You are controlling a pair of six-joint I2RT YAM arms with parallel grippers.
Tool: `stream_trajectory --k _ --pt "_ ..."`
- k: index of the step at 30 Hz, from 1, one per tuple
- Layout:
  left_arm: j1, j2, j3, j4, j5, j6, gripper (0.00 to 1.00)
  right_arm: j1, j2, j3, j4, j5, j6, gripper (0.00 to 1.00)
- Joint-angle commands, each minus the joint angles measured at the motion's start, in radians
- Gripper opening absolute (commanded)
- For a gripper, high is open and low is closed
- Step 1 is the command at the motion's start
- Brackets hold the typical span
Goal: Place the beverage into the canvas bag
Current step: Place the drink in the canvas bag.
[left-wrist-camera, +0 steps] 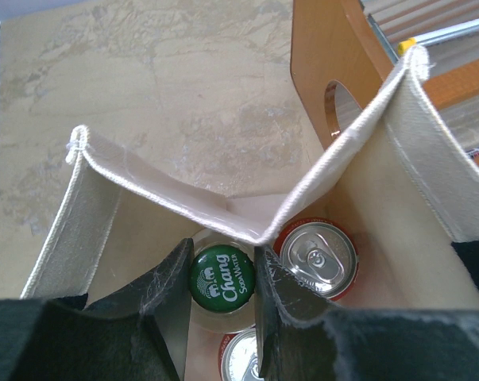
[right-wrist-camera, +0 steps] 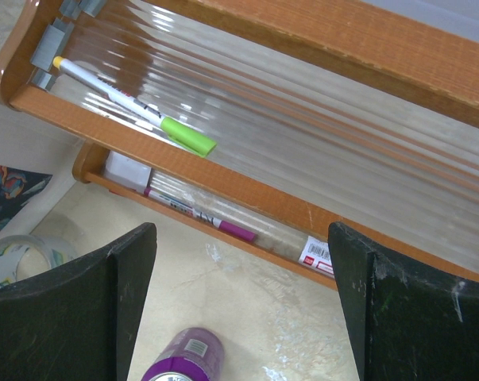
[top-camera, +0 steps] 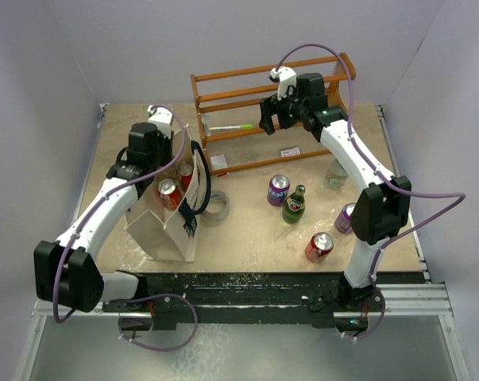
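The green cap point(left-wrist-camera: 222, 278) is still near the bag's rim, above the cans, so next my left gripper should lower deeper into the bag beside them and release the bottle.
The cream canvas bag point(top-camera: 161, 226) with dark navy handles stands open at the left. In the left wrist view its rim point(left-wrist-camera: 358, 139) frames a clear bottle with a green Chang soda water cap point(left-wrist-camera: 222, 278), a red can point(left-wrist-camera: 318, 258) and a second can point(left-wrist-camera: 243, 359). My left gripper point(left-wrist-camera: 223, 266) is down in the bag's mouth, its fingers closed against both sides of the green cap. From above, the left gripper point(top-camera: 161, 163) sits over the bag. My right gripper point(top-camera: 275, 119) hangs open and empty in front of the wooden rack, above a purple can point(right-wrist-camera: 179, 361).
On the table right of the bag are a purple can point(top-camera: 278, 189), a green bottle point(top-camera: 295, 204), another purple can point(top-camera: 346, 217), a red can point(top-camera: 319, 247), a clear bottle point(top-camera: 337, 173) and a tape roll point(top-camera: 215, 208). The orange-brown rack point(top-camera: 247, 83) holds markers at the back.
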Motion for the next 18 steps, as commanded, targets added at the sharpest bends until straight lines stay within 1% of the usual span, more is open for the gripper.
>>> stream_trajectory --k 1,11,18 --pt "0.017 -0.03 0.004 0.165 -0.034 -0.079 0.0 0.007 -0.056 0.043 0.026 0.01 -0.015 0.9" --pt "0.046 -0.014 -0.046 0.143 -0.04 -0.2 0.0 0.01 -0.06 0.036 0.028 0.01 -0.017 0.9" --pt "0.046 -0.032 -0.109 0.148 -0.017 -0.158 0.0 0.013 -0.065 0.025 0.031 0.01 -0.018 0.9"
